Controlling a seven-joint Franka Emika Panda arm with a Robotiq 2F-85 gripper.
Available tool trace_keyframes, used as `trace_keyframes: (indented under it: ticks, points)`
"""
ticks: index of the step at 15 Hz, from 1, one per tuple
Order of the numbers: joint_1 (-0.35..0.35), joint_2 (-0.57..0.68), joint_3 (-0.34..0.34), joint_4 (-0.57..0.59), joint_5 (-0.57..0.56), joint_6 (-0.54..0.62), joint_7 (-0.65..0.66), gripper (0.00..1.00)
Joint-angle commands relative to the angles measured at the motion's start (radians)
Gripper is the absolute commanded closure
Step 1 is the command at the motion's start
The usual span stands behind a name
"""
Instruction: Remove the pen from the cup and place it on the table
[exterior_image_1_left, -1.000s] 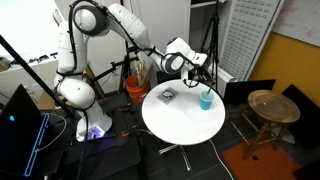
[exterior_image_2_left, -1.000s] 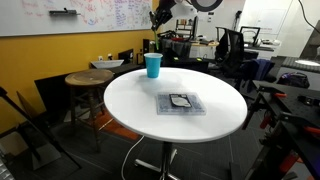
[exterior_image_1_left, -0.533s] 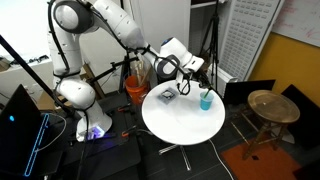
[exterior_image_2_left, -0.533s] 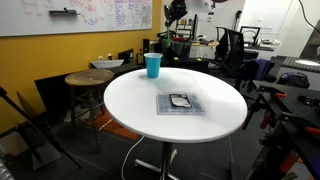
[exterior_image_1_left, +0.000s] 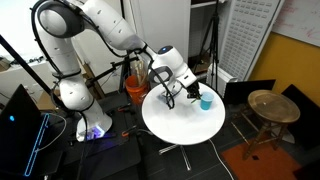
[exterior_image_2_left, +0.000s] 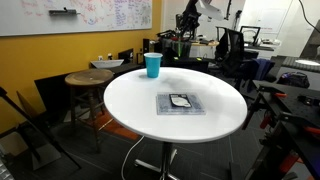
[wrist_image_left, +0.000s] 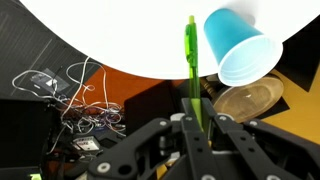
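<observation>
The bare white tabletop is below, beside the light blue cup (exterior_image_1_left: 206, 101). My gripper needs to move down, away from the cup, and release the pen there.
My gripper (wrist_image_left: 196, 112) is shut on the thin bright green pen (wrist_image_left: 190, 55), which sticks out straight past the fingertips. The light blue cup (wrist_image_left: 240, 48) stands just beside the pen's tip on the round white table (wrist_image_left: 120, 35); the pen is outside the cup. In both exterior views the gripper (exterior_image_1_left: 191, 93) (exterior_image_2_left: 190, 20) hangs over the far side of the table (exterior_image_1_left: 185, 125) (exterior_image_2_left: 130, 100), a little apart from the cup (exterior_image_1_left: 206, 101) (exterior_image_2_left: 152, 65). The pen shows there as a thin green stick at the fingertips.
A small dark flat square object (exterior_image_2_left: 179, 103) lies near the table's middle. An orange bucket (exterior_image_1_left: 135, 90) stands by the robot base. A round wooden stool (exterior_image_1_left: 265, 105) (exterior_image_2_left: 88, 78) stands beside the table. Cables and chairs surround it.
The gripper has moved sideways away from the cup and come lower toward the tabletop, with the pen held in it. The cup has not moved.
</observation>
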Motion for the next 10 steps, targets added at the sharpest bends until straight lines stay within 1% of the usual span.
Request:
trace_keyframes:
  ticks: [1,2,4,5,7,8,10]
  points:
    - [-0.198,-0.027,0.190,0.000,0.148,-0.097,-0.087,0.97]
    - [-0.218,-0.003,0.204,0.017,0.220,-0.118,-0.132,0.97]
    - [-0.286,0.030,0.248,0.046,0.310,-0.174,-0.194,0.97]
    - [-0.304,0.049,0.248,0.059,0.332,-0.202,-0.209,0.97]
    - [-0.342,0.096,0.253,0.098,0.365,-0.266,-0.239,0.97]
    - [-0.388,0.116,0.282,0.116,0.337,-0.293,-0.220,0.97]
    - [-0.421,0.170,0.293,0.163,0.331,-0.356,-0.219,0.97]
